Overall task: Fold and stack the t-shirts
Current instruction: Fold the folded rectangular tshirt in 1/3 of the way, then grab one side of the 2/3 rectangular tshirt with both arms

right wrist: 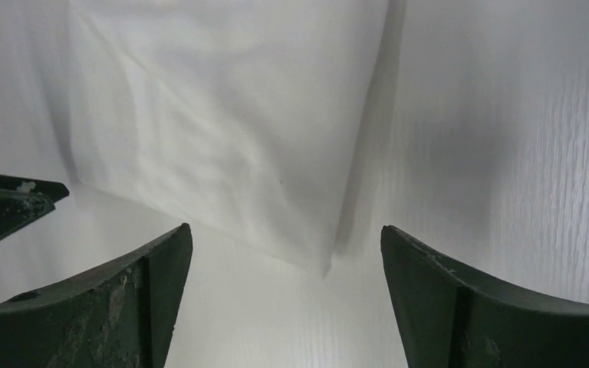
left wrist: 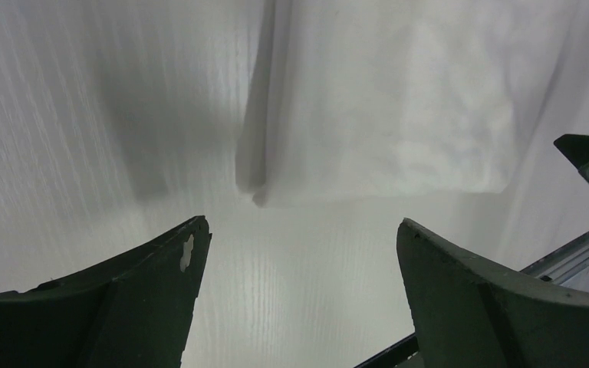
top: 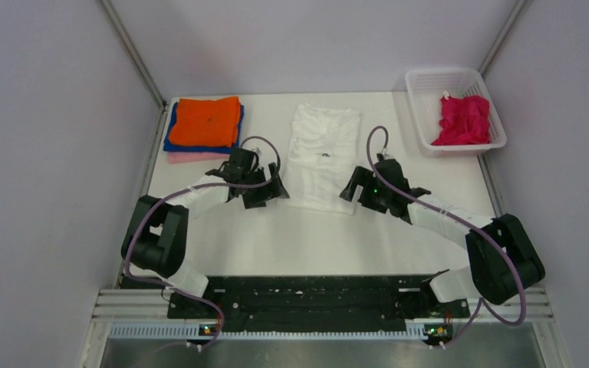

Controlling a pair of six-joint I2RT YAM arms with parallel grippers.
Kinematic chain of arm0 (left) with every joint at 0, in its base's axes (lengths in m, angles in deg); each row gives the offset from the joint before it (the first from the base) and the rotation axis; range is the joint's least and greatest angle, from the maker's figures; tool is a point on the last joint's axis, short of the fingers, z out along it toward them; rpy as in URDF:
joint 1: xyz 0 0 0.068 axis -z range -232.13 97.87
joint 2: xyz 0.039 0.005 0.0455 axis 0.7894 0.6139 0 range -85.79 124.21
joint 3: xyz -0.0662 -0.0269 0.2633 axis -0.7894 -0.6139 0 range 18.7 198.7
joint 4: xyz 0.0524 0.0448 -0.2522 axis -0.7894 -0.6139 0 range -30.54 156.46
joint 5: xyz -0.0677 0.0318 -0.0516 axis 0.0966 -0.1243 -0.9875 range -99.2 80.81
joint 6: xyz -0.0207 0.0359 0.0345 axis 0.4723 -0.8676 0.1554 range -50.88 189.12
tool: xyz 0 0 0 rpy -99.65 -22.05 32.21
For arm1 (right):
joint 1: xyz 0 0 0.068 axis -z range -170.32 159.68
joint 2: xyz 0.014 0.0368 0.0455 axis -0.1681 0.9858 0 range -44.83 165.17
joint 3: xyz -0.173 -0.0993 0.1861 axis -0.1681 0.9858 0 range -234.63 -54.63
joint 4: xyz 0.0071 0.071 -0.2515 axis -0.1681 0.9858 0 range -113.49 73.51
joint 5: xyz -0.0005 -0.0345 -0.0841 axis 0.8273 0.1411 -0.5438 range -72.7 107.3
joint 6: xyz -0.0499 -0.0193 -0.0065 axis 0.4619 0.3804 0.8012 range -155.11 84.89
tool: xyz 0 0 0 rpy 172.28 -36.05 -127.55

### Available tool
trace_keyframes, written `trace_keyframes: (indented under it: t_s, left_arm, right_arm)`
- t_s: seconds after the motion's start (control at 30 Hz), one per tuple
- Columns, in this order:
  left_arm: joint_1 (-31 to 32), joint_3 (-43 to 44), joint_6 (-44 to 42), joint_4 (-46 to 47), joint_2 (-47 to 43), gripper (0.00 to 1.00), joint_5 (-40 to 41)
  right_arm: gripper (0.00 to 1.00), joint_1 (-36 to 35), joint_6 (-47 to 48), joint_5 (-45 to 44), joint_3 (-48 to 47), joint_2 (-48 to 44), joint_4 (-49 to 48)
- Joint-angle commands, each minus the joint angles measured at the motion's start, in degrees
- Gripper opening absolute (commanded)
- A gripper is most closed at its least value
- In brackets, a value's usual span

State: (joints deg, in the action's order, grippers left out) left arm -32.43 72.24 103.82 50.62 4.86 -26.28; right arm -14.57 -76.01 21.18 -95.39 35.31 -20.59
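Observation:
My left gripper moves down onto the t-shirt's hem corner on the stack's side next and closes, since that corner lies just beyond its open, empty fingers.
A white t-shirt (top: 322,157) lies flat and lengthwise in the middle of the table, its hem toward the arms. My left gripper (top: 274,192) hovers open just off the hem's left corner. My right gripper (top: 355,195) is open just off the right corner. In the left wrist view the shirt (left wrist: 399,107) lies beyond the open gripper (left wrist: 303,226), with only bare table between the fingers. The right wrist view shows the same: the shirt (right wrist: 222,130) ahead of the empty gripper (right wrist: 285,230). Folded orange (top: 207,121), blue (top: 170,142) and pink (top: 192,157) t-shirts are stacked at back left.
A white mesh basket (top: 422,84) at the back right holds a crumpled magenta t-shirt (top: 464,121). Side walls border the table on the left and right. A black rail (top: 314,295) with the arm bases runs along the near edge.

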Motion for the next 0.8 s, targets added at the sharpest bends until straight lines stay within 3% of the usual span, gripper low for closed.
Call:
trace_keyframes:
  t_s: [0.0,0.3,0.47,0.53,0.6,0.63,0.67,0.77]
  left_arm:
    - [0.3,-4.5,3.2,6.5,-1.0,0.89,-1.2]
    - [1.4,-3.8,4.4,8.2,5.3,0.59,-2.4]
    - [2.0,-3.0,4.8,8.6,7.7,0.39,-3.5]
    - [2.3,-2.6,4.8,8.5,8.1,0.26,-3.1]
    - [2.3,-2.5,4.9,8.2,8.6,0.01,-2.8]
    - [2.3,-2.6,4.8,8.3,8.7,0.0,-2.7]
    - [2.4,-2.9,5.1,8.5,8.6,0.0,-2.5]
    - [2.5,-4.3,5.4,8.8,6.7,0.0,-2.8]
  right_arm:
    - [0.88,-3.9,-2.7,-5.9,4.9,-3.7,2.2]
    - [0.64,-6.5,-5.0,-4.6,8.7,-0.6,-2.1]
    - [0.46,-7.2,-5.0,-2.7,8.7,1.7,-5.5]
    - [0.39,-7.2,-5.0,-1.8,8.5,3.0,-6.2]
    - [0.24,-7.2,-4.5,-1.7,8.0,3.9,-7.3]
    - [0.16,-7.3,-4.0,-1.8,7.5,4.1,-7.3]
    - [0.02,-7.2,-3.7,-1.7,6.9,4.4,-6.7]
    - [0.0,-7.6,-2.8,1.0,6.2,4.2,-4.4]
